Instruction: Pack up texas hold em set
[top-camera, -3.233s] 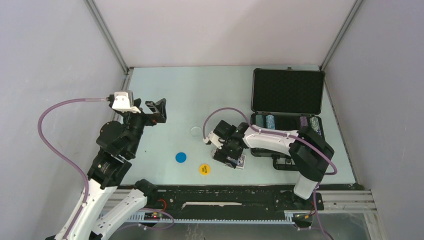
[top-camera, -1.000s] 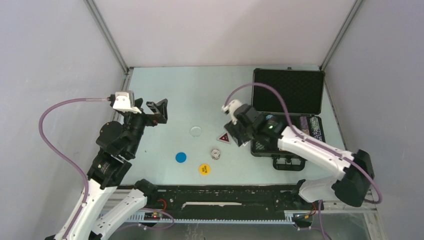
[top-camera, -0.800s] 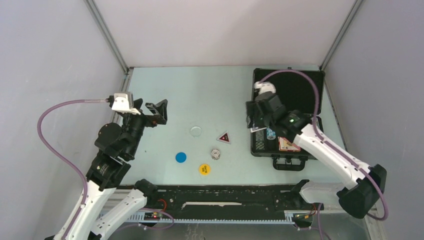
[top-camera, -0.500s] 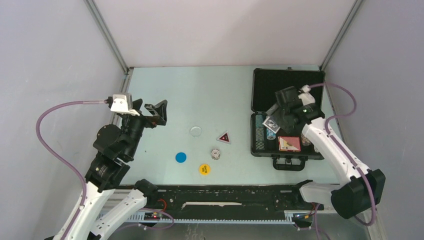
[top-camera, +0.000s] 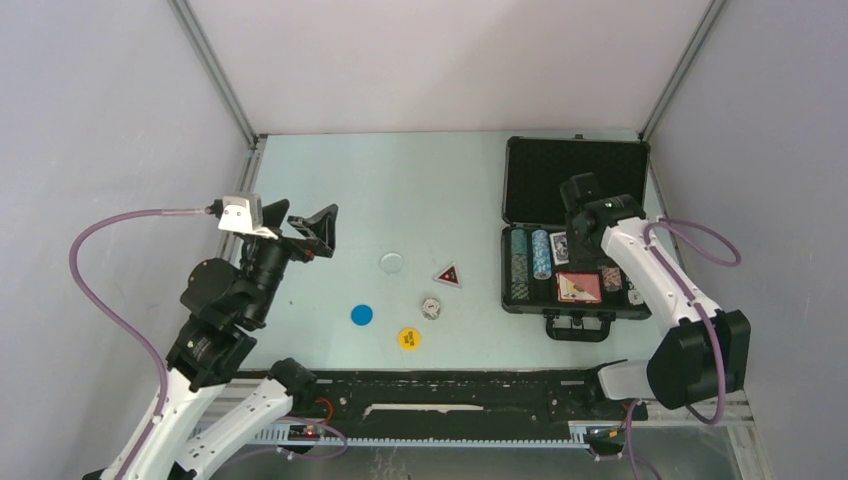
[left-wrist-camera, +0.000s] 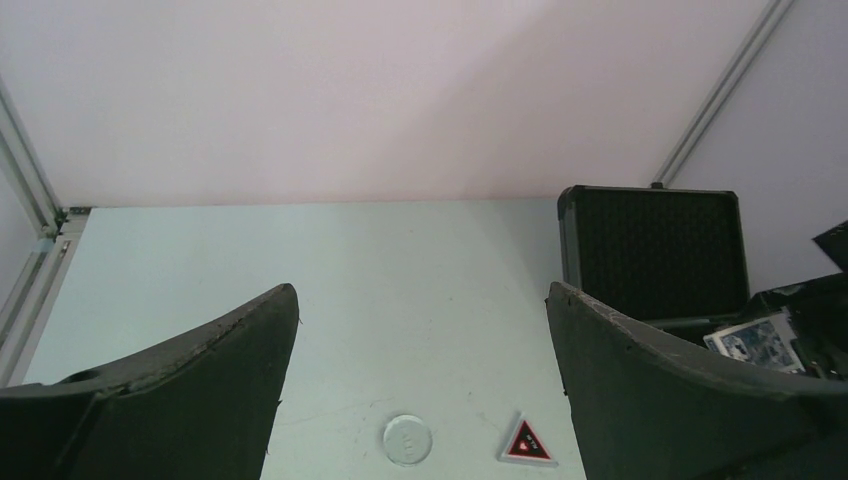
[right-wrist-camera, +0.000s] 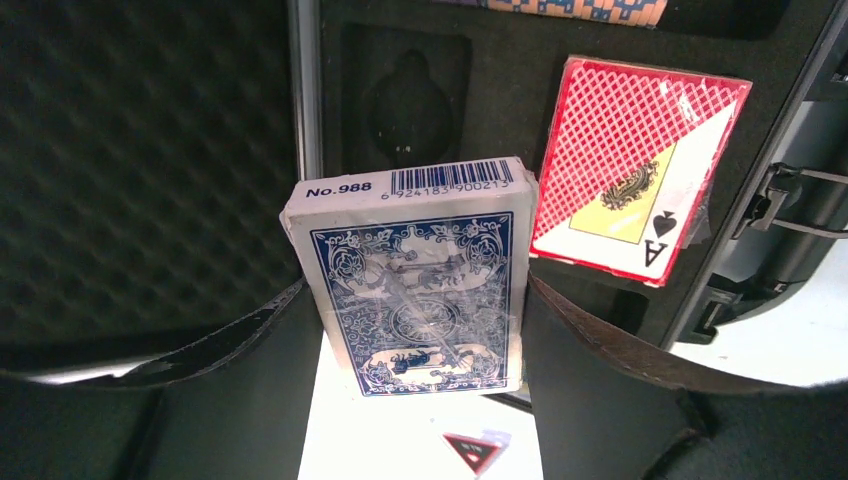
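My right gripper should bring the blue card deck (right-wrist-camera: 415, 290) down into the foam hollow (right-wrist-camera: 405, 98) between red deck and lid and let go of it, since that hollow is still empty.
The black case (top-camera: 575, 180) lies open at the right, its lid (left-wrist-camera: 655, 250) standing up at the back. Striped chip rows (top-camera: 518, 262) and a red card deck (top-camera: 579, 287) sit in its foam tray. My right gripper (top-camera: 562, 240) is shut on the blue card deck (right-wrist-camera: 415, 290), holding it over the tray just behind the red deck (right-wrist-camera: 635, 200). On the table lie a red triangular button (top-camera: 447, 275), a clear round button (top-camera: 391, 262) and a small round one (top-camera: 430, 307). My left gripper (top-camera: 318, 228) hangs open and empty, raised at the left.
A blue disc (top-camera: 361, 314) and a yellow disc (top-camera: 408, 339) lie near the table's front edge. Grey walls close in three sides. The case handle (top-camera: 577, 325) points toward the arm bases. The clear button (left-wrist-camera: 407, 439) and triangle (left-wrist-camera: 527, 443) show between the left fingers.
My right arm has carried the blue deck from the table left of the case to over the foam tray. The left arm shifted only slightly.
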